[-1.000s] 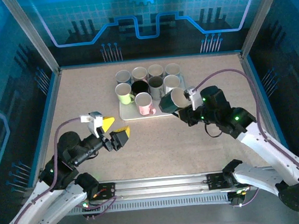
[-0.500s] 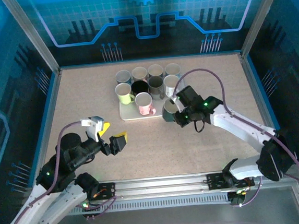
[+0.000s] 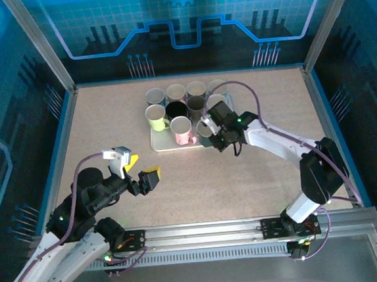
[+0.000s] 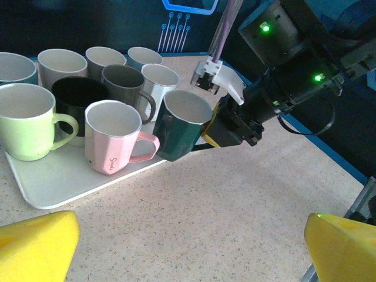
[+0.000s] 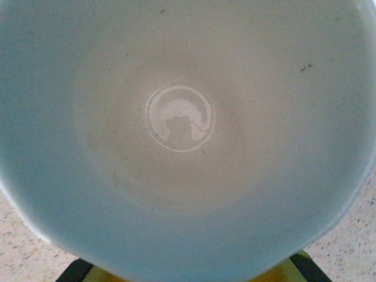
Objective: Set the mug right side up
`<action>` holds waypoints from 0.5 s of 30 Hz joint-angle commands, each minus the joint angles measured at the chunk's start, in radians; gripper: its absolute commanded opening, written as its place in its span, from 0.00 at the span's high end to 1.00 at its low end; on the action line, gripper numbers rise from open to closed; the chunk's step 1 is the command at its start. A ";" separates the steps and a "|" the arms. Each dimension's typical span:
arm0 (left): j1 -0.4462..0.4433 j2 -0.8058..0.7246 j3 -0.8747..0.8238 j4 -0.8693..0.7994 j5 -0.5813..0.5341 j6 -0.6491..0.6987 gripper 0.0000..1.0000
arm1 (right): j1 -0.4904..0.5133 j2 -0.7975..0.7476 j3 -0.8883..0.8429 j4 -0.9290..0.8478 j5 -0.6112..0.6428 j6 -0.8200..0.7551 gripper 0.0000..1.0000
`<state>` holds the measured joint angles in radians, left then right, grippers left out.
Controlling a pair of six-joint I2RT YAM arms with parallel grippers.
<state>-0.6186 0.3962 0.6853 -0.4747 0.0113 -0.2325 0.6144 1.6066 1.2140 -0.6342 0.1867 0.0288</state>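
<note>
The green mug still leans, so my right gripper should next ease down and toward the pink mug, tip the green mug level onto the tray's near edge (image 3: 202, 144) and let it go.
The dark green mug (image 3: 205, 130) (image 4: 179, 126) has a white inside (image 5: 182, 117) and its mouth faces up, tilted a little. Its base is at the front right corner of the white tray (image 3: 162, 143) (image 4: 53, 182), next to a pink mug (image 4: 111, 141). My right gripper (image 3: 217, 134) (image 4: 226, 128) is shut on the green mug's right side; its yellow fingers (image 5: 298, 265) peek out under the rim. I cannot tell whether the mug's base rests on the tray. My left gripper (image 3: 143, 168) (image 4: 188, 249) hangs open over bare table, well short of the tray.
Several other mugs stand upright on the tray, among them a lime one (image 4: 26, 120), a black one (image 4: 73, 100) and a grey one (image 4: 123, 85). Speckled tabletop (image 3: 198, 180) stretches in front of the tray. Blue walls enclose the table.
The right arm has carried the green mug left and away from me, from over the table to the tray's corner beside the pink mug. The left gripper drew back slightly.
</note>
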 commanded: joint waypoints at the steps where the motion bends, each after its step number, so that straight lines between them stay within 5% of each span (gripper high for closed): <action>1: -0.007 -0.003 -0.010 -0.004 -0.020 0.010 0.01 | 0.000 0.033 0.071 0.059 0.036 -0.053 1.00; 15: -0.006 -0.002 -0.012 -0.009 -0.015 0.001 0.01 | -0.033 0.148 0.145 0.069 0.010 -0.028 1.00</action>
<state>-0.6186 0.3962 0.6834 -0.4751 0.0109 -0.2333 0.5999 1.7473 1.3064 -0.6163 0.2024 -0.0044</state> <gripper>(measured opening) 0.990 0.170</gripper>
